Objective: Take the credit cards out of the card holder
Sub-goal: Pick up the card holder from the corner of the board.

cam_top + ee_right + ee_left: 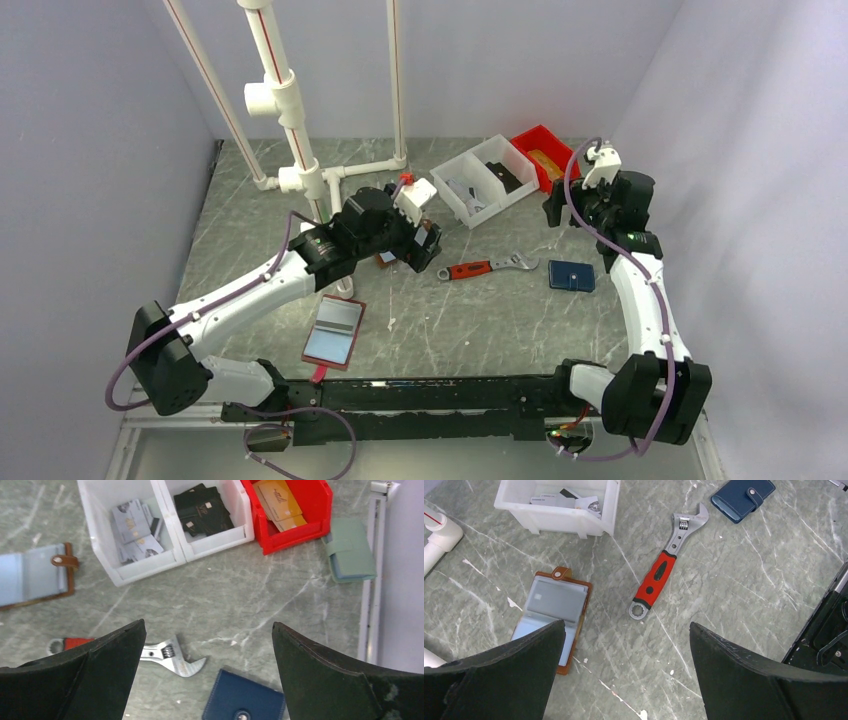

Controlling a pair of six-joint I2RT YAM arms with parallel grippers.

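The right gripper lowers outward, toward the right in the wrist view, onto the card holder's near end next, since that end is clear of the red bin.
The card holder shows only in the right wrist view. It lies closed with its strap fastened, pale mint-green, at the table's far right edge beside the red bin. Its credit cards are hidden inside it. My right gripper is open and empty, hovering above the table well short of the holder; in the top view it is near the bins. My left gripper is open and empty above bare table right of a brown-edged folder; it also shows in the top view.
A brown-edged folder lies open under the left gripper. A maroon-edged folder lies open at front left. A red-handled wrench and a closed blue wallet lie mid-table. White bins and a red bin hold sorted cards. A PVC pipe frame stands at the back left.
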